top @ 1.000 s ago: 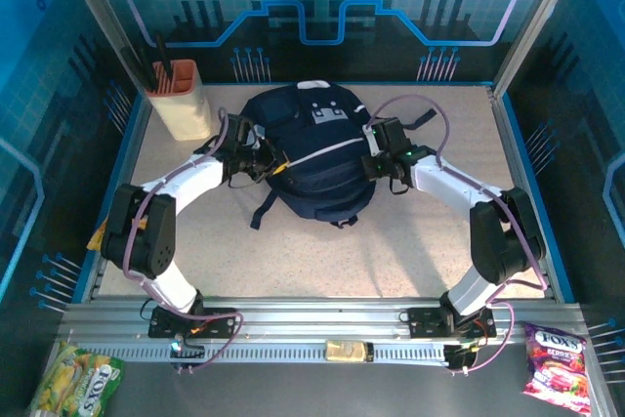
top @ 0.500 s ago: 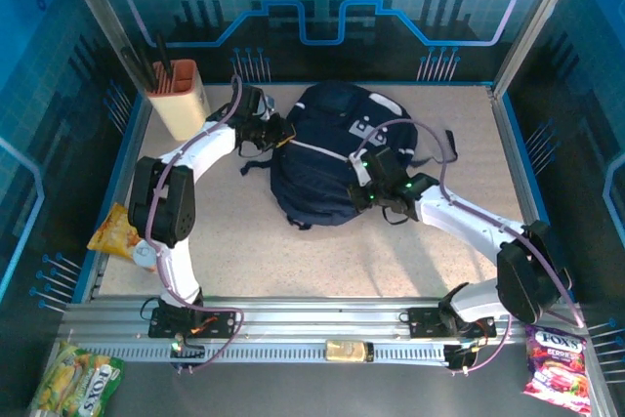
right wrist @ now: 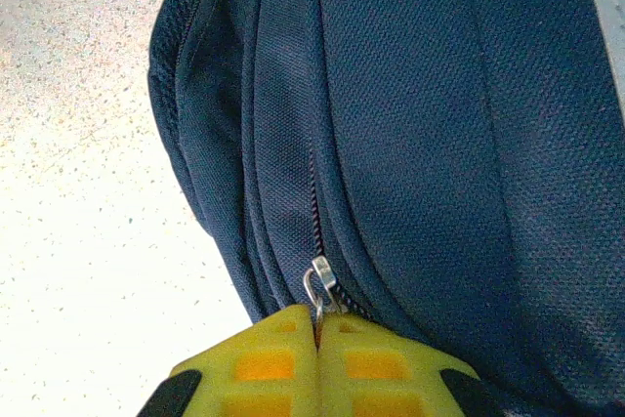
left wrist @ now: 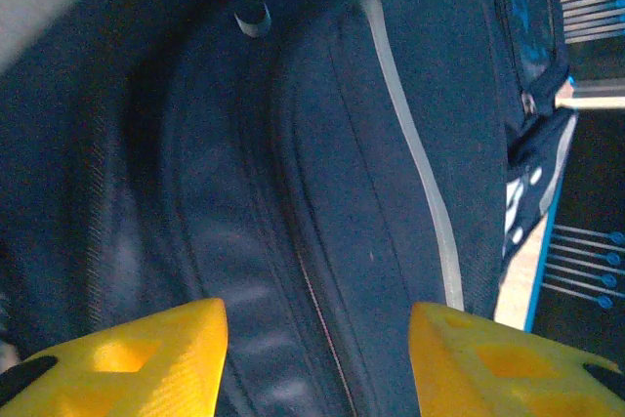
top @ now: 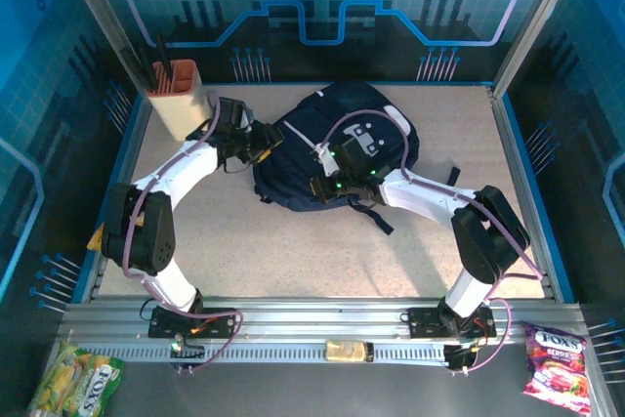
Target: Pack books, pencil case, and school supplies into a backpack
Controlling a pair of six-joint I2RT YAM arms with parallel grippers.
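The right gripper draws along the zipper seam toward the strap at the backpack's near edge (top: 357, 204) next, then releases the metal zipper pull, because the pull still sits partway along.
The navy backpack (top: 337, 148) lies in the middle of the table, its pale stripe (left wrist: 415, 158) running along the side. My left gripper (top: 262, 141) hovers at its left end. In the left wrist view this gripper (left wrist: 317, 358) is open, its yellow fingers (left wrist: 127, 358) wide apart over a closed zipper seam. My right gripper (top: 316, 186) is at the backpack's near edge. In the right wrist view it (right wrist: 317, 327) is shut on the metal zipper pull (right wrist: 320, 285). Books and pencil case are out of view.
A beige holder (top: 179, 100) with dark sticks stands at the back left, close to my left arm. A yellow snack packet (top: 98, 237) lies at the table's left edge. Candy bags (top: 557, 358) lie outside the table, beyond the front rail. Bare tabletop (top: 293, 251) stretches in front of the backpack.
The left gripper has opened and let go of the backpack. The backpack has turned and shifted. The right gripper has slid left along its near edge, still shut on the zipper pull.
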